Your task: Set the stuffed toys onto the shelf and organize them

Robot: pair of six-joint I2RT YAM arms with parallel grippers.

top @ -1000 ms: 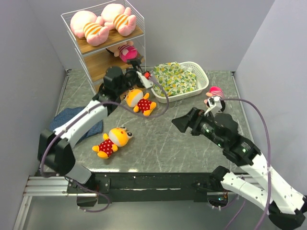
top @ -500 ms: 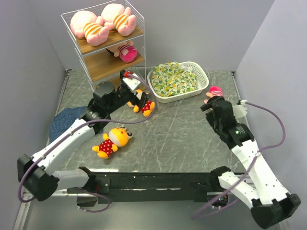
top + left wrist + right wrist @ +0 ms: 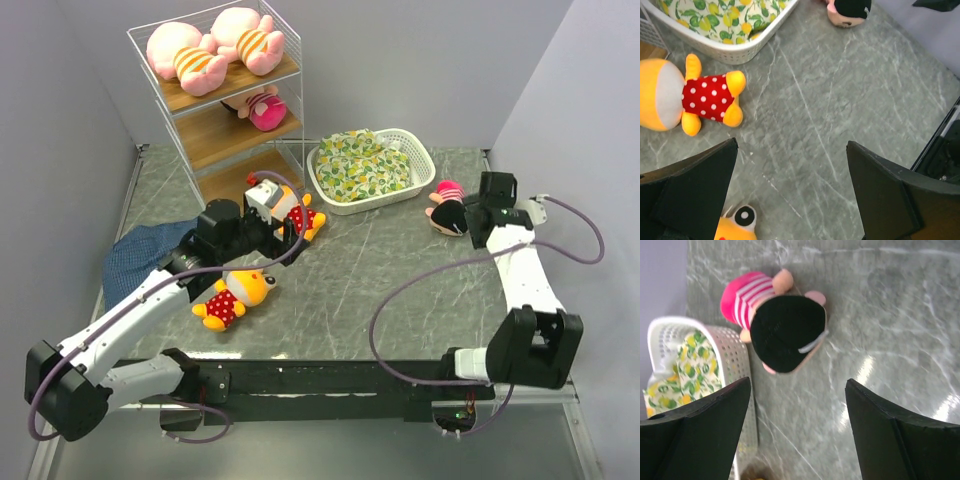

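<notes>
Next I should turn and move my left gripper toward the second doll's pink body and close there, as that doll lies to its right in the top view.
The shelf (image 3: 232,140) stands at the back left. Two pink pigs (image 3: 205,52) lie on its top board and one doll (image 3: 262,107) in pink clothes on the middle board. One orange animal in red polka dots (image 3: 305,216) (image 3: 699,98) lies near the basket, and another (image 3: 237,294) (image 3: 736,228) lies nearer me. My left gripper (image 3: 283,228) (image 3: 791,145) hangs open between them, holding nothing. A second doll (image 3: 447,206) (image 3: 780,325) lies on the table at the right. My right gripper (image 3: 476,214) (image 3: 797,382) is open above and to the right of its dark head, not touching.
A white lattice basket (image 3: 421,165) (image 3: 735,50) (image 3: 735,365) with a yellow-green patterned cloth bundle (image 3: 365,163) sits between the shelf and the right doll. A blue cloth (image 3: 140,255) lies at the left under my left arm. Grey walls close in both sides.
My left arm pulled back from the shelf's middle board, leaving the doll there, and came down over the orange animals. My right arm swung right and back toward the second doll.
</notes>
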